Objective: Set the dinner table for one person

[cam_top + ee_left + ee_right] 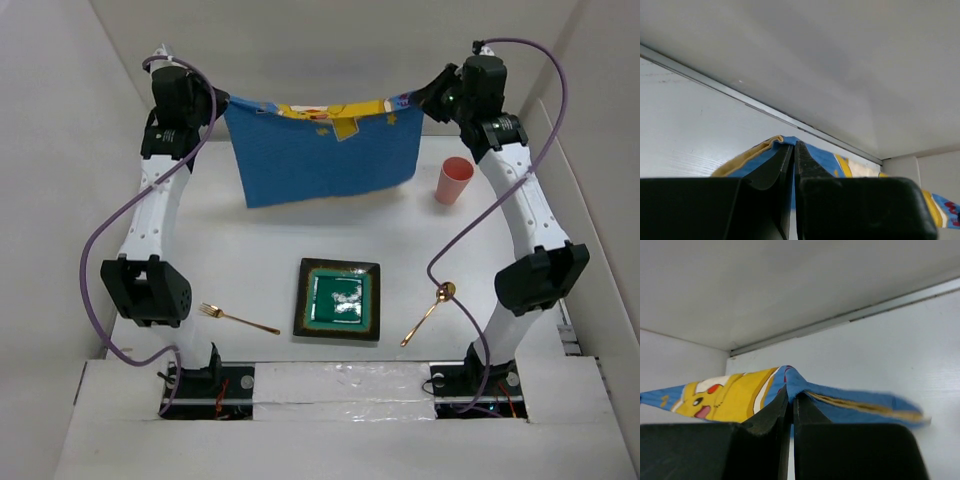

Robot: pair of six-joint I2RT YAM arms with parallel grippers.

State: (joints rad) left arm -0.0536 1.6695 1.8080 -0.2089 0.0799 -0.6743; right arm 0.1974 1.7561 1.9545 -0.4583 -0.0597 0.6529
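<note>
My right gripper will move down and back to let go of its corner of the mat on the bare tabletop beyond the gold spoon, because the mat is hanging in midair.
The blue cloth mat (320, 150) with a yellow cartoon print hangs stretched in the air over the far part of the white dinner table (250, 240). My left gripper (222, 103) is shut on its left corner (782, 142). My right gripper (420, 100) is shut on its right corner (792, 377). A green square plate (338, 298) lies near the front middle. A gold fork (238, 318) lies left of the plate and a gold spoon (428, 312) lies right of it. A pink cup (454, 180) stands at the far right.
White walls enclose the table on the left, back and right. The arm bases (340, 385) sit at the near edge. The hanging mat's lower edge is above the table behind the plate.
</note>
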